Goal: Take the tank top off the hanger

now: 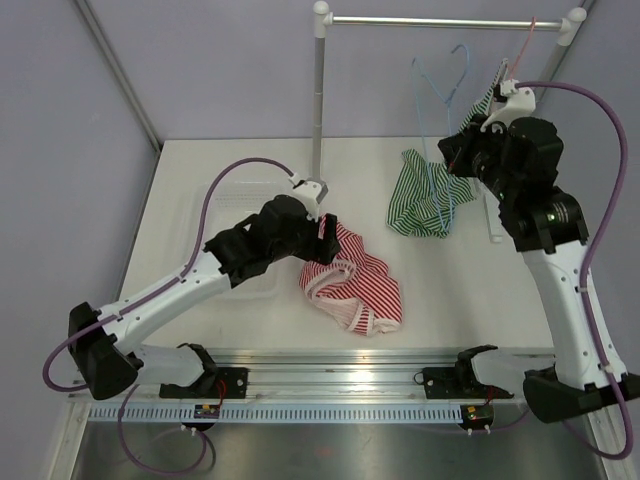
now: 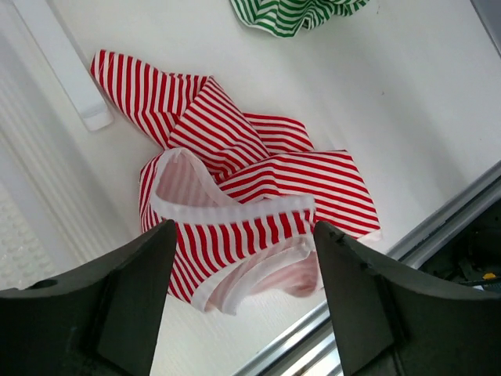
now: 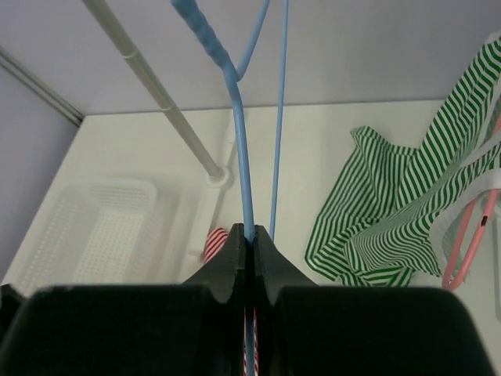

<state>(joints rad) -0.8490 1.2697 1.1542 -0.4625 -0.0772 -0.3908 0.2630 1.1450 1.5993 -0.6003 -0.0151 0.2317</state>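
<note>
I need to move my right gripper outward next, bring the blue hanger's hook over the rack's rod (image 1: pixel 428 21) and let go of the wire, because the hook is still off the rack.
A red-and-white striped tank top (image 1: pixel 352 287) (image 2: pixel 250 188) lies crumpled on the white table, off any hanger. My left gripper (image 1: pixel 328 228) (image 2: pixel 243 235) hovers well above its far edge, open, with nothing between the fingers. A bare blue hanger (image 1: pixel 446 80) (image 3: pixel 239 117) is held up by one wire, my right gripper (image 1: pixel 452 150) (image 3: pixel 250 233) shut on it below the rack's rod. A green-and-white striped tank top (image 1: pixel 425 195) (image 3: pixel 391 227) droops from a pink hanger (image 1: pixel 527 40) (image 3: pixel 470 243) down to the table beside the right gripper.
The clothes rack's rod (image 1: pixel 440 20) runs across the back, its post (image 1: pixel 319 100) standing at the table's middle. A white perforated basket (image 1: pixel 235 215) (image 3: pixel 102 227) sits at the left under my left arm. A metal rail (image 2: pixel 438 227) edges the table's front.
</note>
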